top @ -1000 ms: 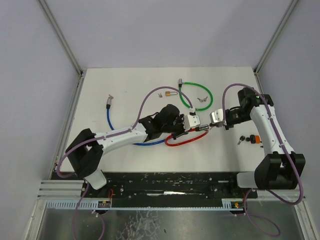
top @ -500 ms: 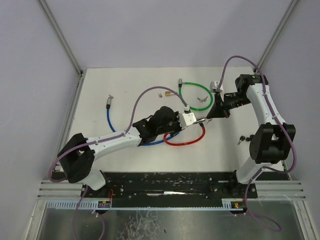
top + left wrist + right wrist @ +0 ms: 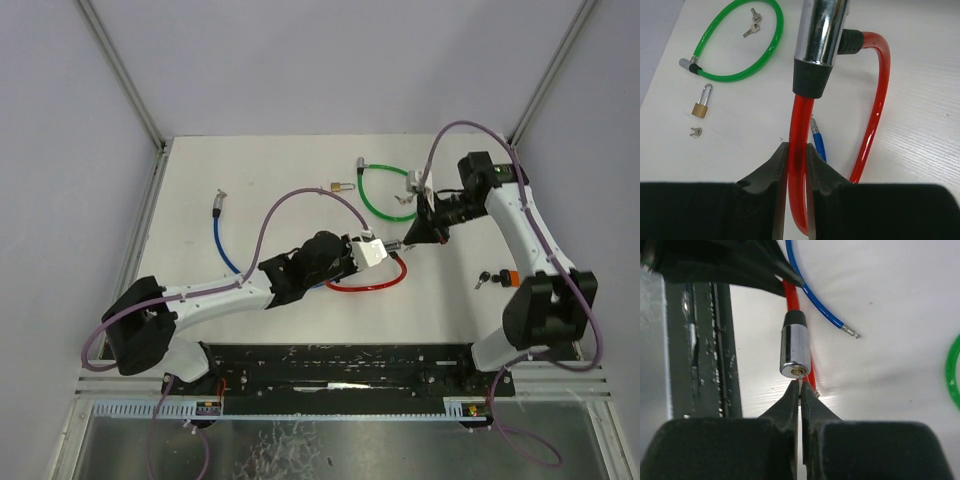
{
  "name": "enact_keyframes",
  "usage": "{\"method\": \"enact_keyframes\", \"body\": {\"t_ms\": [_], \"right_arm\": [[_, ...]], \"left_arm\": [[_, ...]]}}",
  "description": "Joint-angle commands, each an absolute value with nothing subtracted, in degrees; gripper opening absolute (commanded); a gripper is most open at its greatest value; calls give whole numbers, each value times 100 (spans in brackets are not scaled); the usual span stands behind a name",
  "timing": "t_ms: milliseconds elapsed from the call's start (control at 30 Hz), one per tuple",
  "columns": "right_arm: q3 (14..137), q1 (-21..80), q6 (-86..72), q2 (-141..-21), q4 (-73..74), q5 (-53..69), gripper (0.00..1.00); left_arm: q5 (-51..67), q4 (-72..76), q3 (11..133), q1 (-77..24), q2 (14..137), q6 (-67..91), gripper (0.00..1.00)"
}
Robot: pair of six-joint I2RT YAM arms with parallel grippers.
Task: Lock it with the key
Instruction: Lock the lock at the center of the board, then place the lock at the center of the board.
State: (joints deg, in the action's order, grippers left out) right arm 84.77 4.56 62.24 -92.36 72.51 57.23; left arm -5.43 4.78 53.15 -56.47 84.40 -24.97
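The tabletop is bare beyond the blue cable's far end, so my left gripper should go outward, left in the top view and down, to release the red lock (image 3: pixel 365 286) there.
A red cable lock (image 3: pixel 365 286) lies looped at the table's middle. My left gripper (image 3: pixel 797 148) is shut on its red cable (image 3: pixel 799 120), just below the black collar, and holds the chrome cylinder (image 3: pixel 821 30) up off the table. In the right wrist view the cylinder (image 3: pixel 795 350) faces me end-on, showing its brass keyhole. My right gripper (image 3: pixel 801 388) is shut on a thin silver key (image 3: pixel 800 384), whose tip stands right at the keyhole. From above, the right gripper (image 3: pixel 412 238) meets the left gripper (image 3: pixel 376 250) at the cylinder.
A green cable lock (image 3: pixel 385 192) with loose keys (image 3: pixel 752 25) inside its loop lies behind. A brass padlock (image 3: pixel 342 186) and a small key (image 3: pixel 696 131) lie to its left. A blue cable (image 3: pixel 225 245) runs left. A small black and orange thing (image 3: pixel 500 277) sits right.
The right arm has swung its wrist round to the back and kept the key at the cylinder's end. The left arm has drawn slightly back and left with the red cable.
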Motion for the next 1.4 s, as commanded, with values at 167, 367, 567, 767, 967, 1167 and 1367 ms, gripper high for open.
{"method": "enact_keyframes", "body": {"t_ms": [167, 367, 567, 767, 967, 1167, 1367], "right_arm": [[7126, 597, 11808, -7670, 7996, 5770, 0], [7871, 591, 7987, -7874, 6481, 5561, 0], [8874, 589, 5449, -8860, 6996, 5608, 0], [9108, 597, 5516, -9228, 7581, 5922, 0], [8203, 604, 8329, -8033, 7321, 5377, 0], [7875, 606, 9322, -7446, 6959, 5179, 0], [8602, 445, 7256, -7980, 6649, 5473, 0]], "left_arm": [[181, 863, 4672, -5437, 8143, -2696, 0], [1742, 448, 4792, -4741, 8085, -2190, 0], [405, 413, 4857, -4855, 8009, -2270, 0], [-1286, 486, 4700, -5387, 7799, -2872, 0], [540, 38, 4801, -4989, 7691, -2406, 0], [1697, -418, 5147, -4594, 8098, -2237, 0], [1160, -63, 5076, -4409, 7836, -1892, 0]]}}
